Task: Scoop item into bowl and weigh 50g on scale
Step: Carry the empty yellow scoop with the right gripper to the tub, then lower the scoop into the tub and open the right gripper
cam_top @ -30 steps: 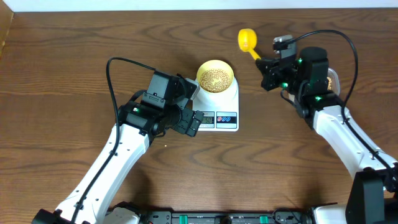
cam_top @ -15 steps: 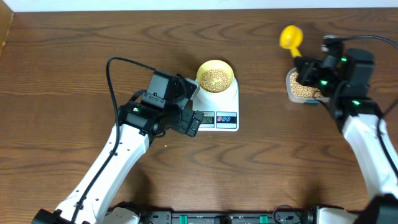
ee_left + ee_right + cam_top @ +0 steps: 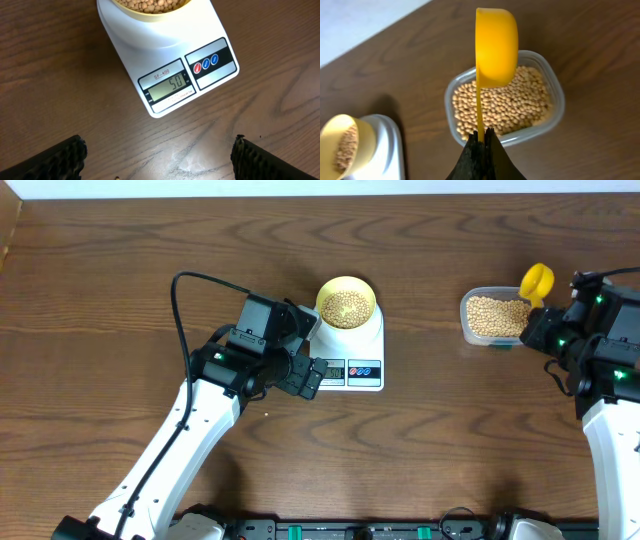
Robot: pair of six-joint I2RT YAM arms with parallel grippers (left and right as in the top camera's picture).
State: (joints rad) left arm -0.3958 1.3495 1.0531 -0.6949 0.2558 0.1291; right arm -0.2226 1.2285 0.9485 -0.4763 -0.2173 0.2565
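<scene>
The weight is reached and the tub's beans are below and to the left of my right gripper in the overhead view. I will next lower the scoop (image 3: 536,281) there and let go.
The pale-yellow bowl (image 3: 346,302) holds tan beans (image 3: 346,305) and stands on the white scale (image 3: 355,350). In the left wrist view the scale (image 3: 170,55) has its LCD (image 3: 169,86) reading 50. My left gripper (image 3: 159,157) is open and empty, over bare wood just in front of the scale. My right gripper (image 3: 481,145) is shut on the handle of a yellow scoop (image 3: 495,47), held on edge above the clear tub of beans (image 3: 505,102). In the overhead view the scoop (image 3: 536,281) sits at the tub's (image 3: 492,318) right end.
The left arm (image 3: 200,430) runs from the front edge up to the scale's left side. The right arm (image 3: 605,390) stands at the table's right edge. The table's far edge (image 3: 320,192) borders a white surface.
My right gripper has carried the yellow scoop rightward from near the scale, to the right end of the bean tub. The left arm, bowl and scale have not moved.
</scene>
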